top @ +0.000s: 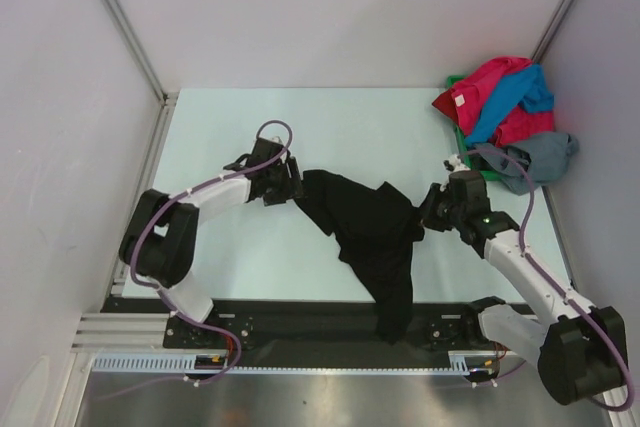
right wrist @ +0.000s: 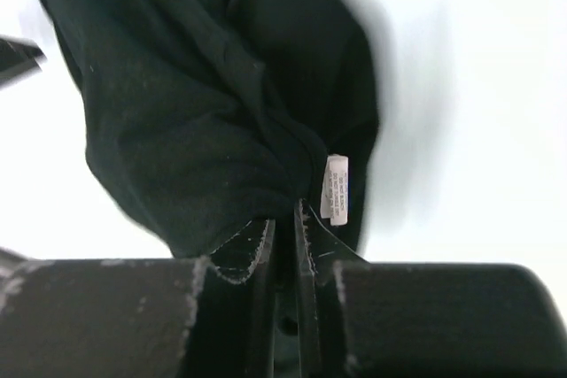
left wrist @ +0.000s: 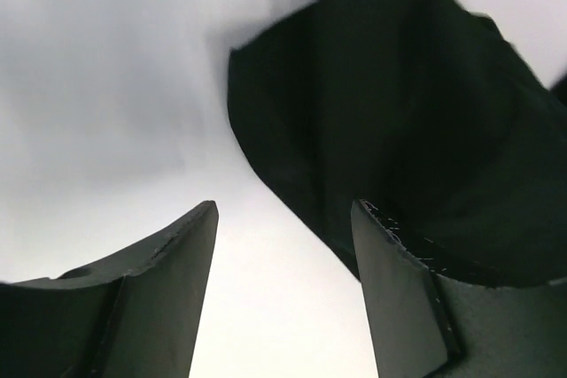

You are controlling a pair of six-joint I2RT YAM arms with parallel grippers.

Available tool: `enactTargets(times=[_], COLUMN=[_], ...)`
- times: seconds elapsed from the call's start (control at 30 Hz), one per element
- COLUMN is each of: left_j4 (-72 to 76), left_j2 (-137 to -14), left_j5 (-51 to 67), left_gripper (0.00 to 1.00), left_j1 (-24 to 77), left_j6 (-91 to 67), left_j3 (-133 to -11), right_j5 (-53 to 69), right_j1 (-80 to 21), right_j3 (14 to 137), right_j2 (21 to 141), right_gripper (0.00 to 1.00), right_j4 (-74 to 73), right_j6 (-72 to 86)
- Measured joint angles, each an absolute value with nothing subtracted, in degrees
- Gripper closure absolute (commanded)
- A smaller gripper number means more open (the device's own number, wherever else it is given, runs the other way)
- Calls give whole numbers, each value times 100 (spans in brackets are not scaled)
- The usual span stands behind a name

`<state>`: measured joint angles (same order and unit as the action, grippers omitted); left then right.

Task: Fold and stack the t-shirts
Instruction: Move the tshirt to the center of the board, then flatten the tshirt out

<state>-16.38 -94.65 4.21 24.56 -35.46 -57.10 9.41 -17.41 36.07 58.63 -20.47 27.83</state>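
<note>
My right gripper will lift the shirt next, move outward and lower it to let go, because the bare tabletop beside the pile is farther out than the gripper.
A plain black t-shirt (top: 370, 232) lies crumpled mid-table, and its lower end drapes over the near edge. My right gripper (top: 428, 209) is shut on its right side. In the right wrist view the jaws (right wrist: 283, 219) pinch a fold of black cloth (right wrist: 195, 130) beside a white label (right wrist: 337, 188). My left gripper (top: 291, 185) stands open at the shirt's left end. In the left wrist view bare table and an edge of the black cloth show between its fingers (left wrist: 177, 254), and the rest of the cloth (left wrist: 399, 121) lies just beyond and behind the right one. Red-pink (top: 485, 87), blue (top: 522, 97) and grey (top: 543, 157) t-shirts are piled at the far right.
A green container edge (top: 455, 81) peeks out behind the pile. White walls with metal posts enclose the table on the left, back and right. A black rail (top: 300, 322) runs along the near edge between the arm bases.
</note>
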Motion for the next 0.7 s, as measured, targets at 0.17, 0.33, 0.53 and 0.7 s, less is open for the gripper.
enactTargets(times=[0.17,0.33,0.53,0.7], left_j4=[-1404,-1262,-1262,-1400], left_j2=[-10079,-10626,-10921,-10884], left_j5=[405,429,432,419], left_gripper=[36,47,91,100], left_j1=[2425,2425,2324,2102], left_j6=[-3575,-3640,-3767,-3745], left_j3=[-6049,-6453,-6700,-6698], right_j5=[1219,1446,1518,1514], right_j1=[-1155,-972,-963,-963], right_j3=[3607,3592,3568,3612], right_j2=[5629,5566,5557,5631], right_gripper=[89,88,85,89], right_j4=[-2078,-2115,-2121,-2080], right_j6=[2633,2480,2460,2480])
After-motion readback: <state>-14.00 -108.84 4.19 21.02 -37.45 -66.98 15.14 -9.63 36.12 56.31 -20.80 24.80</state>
